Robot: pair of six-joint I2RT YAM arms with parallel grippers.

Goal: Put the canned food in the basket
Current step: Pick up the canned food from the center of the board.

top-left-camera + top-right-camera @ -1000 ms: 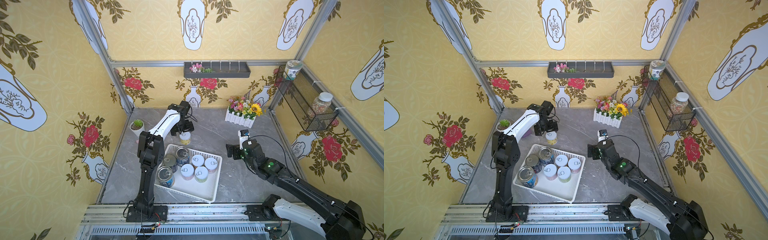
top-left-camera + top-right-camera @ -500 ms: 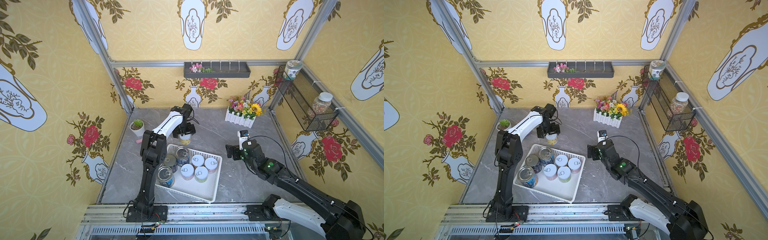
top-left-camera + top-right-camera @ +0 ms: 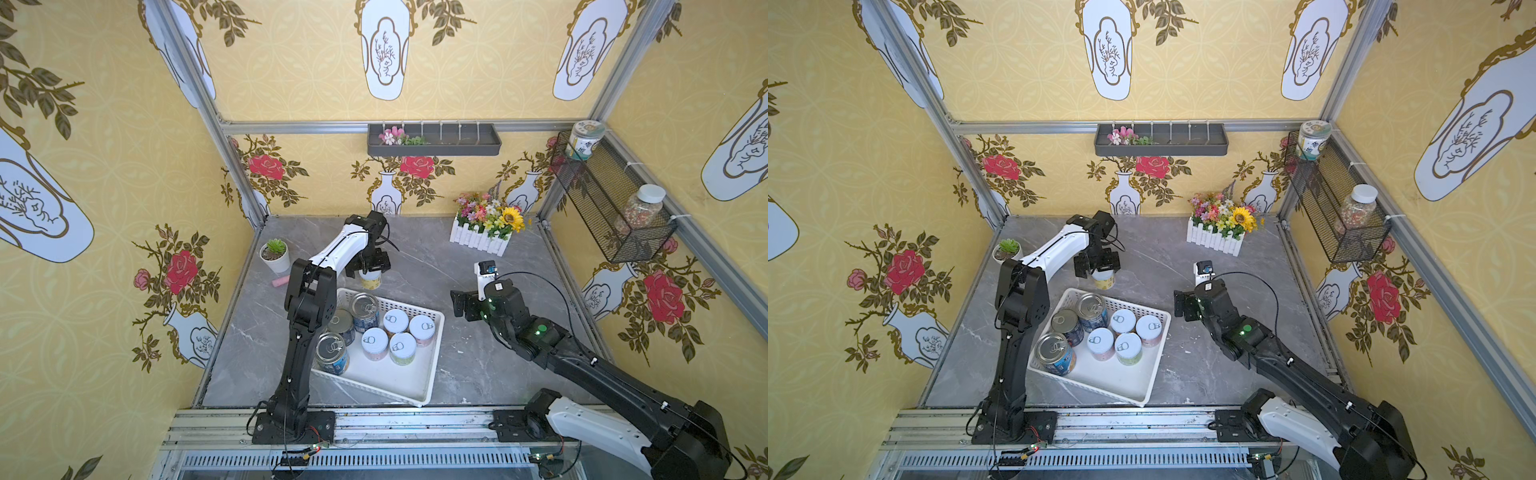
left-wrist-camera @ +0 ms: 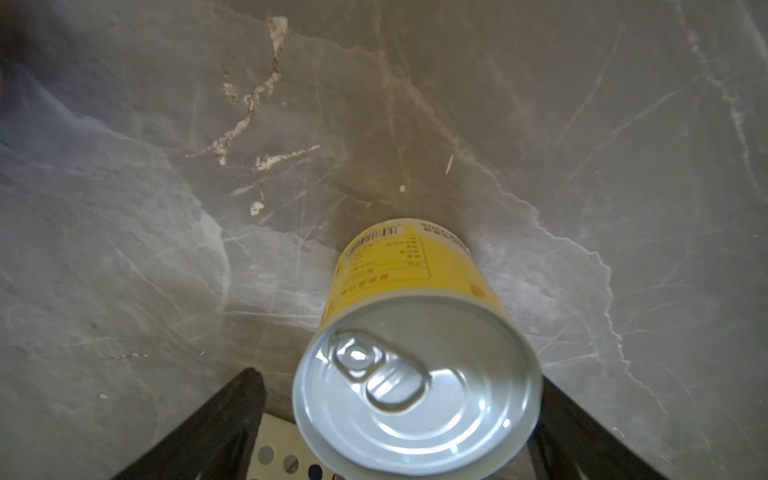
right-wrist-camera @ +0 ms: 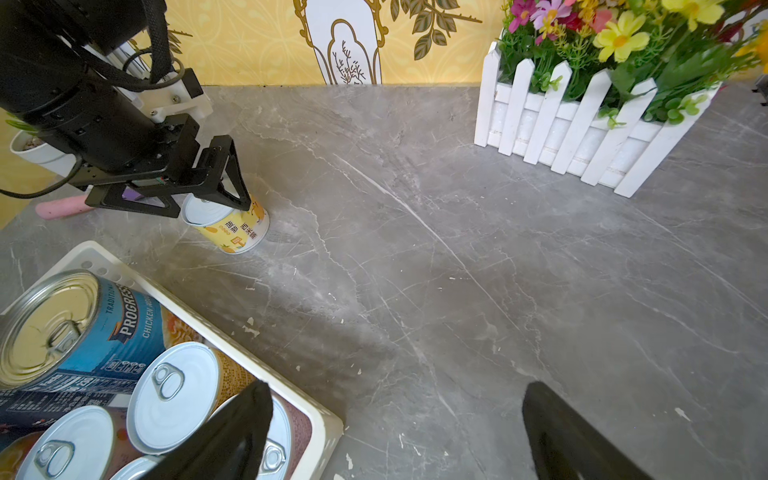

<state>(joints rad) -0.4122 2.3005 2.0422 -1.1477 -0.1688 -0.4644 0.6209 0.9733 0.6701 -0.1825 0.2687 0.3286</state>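
The left gripper already has the upper end of the yellow-labelled can (image 3: 370, 275) (image 4: 417, 387) between its fingers, so next it needs to stay low and bring its fingers together around it.
A short yellow-labelled can of food (image 3: 371, 282) (image 3: 1105, 281) (image 4: 415, 374) (image 5: 232, 232) stands on the grey table just behind the white perforated basket (image 3: 432, 365) (image 3: 1152, 374) (image 5: 316, 419). My left gripper (image 3: 369, 270) (image 3: 1098, 266) (image 4: 399, 386) (image 5: 208, 203) is open and straddles this can, one finger on each side, with a gap showing on one side. Several cans (image 3: 375, 343) (image 3: 1100, 343) stand in the basket: three tall silver-topped, the others white-lidded. My right gripper (image 3: 459, 305) (image 3: 1181, 305) (image 5: 399, 395) hangs open and empty beside the basket's far right corner.
A white picket flower box (image 3: 482, 239) stands at the back right. A small potted succulent (image 3: 274, 253) and a pink object (image 3: 280, 282) sit at the back left. A black wire basket with jars (image 3: 611, 208) hangs on the right wall, a dark grey tray (image 3: 434, 141) on the back wall.
My left gripper has come down over the yellow can, so its fingers now flank it. The right arm has not moved.
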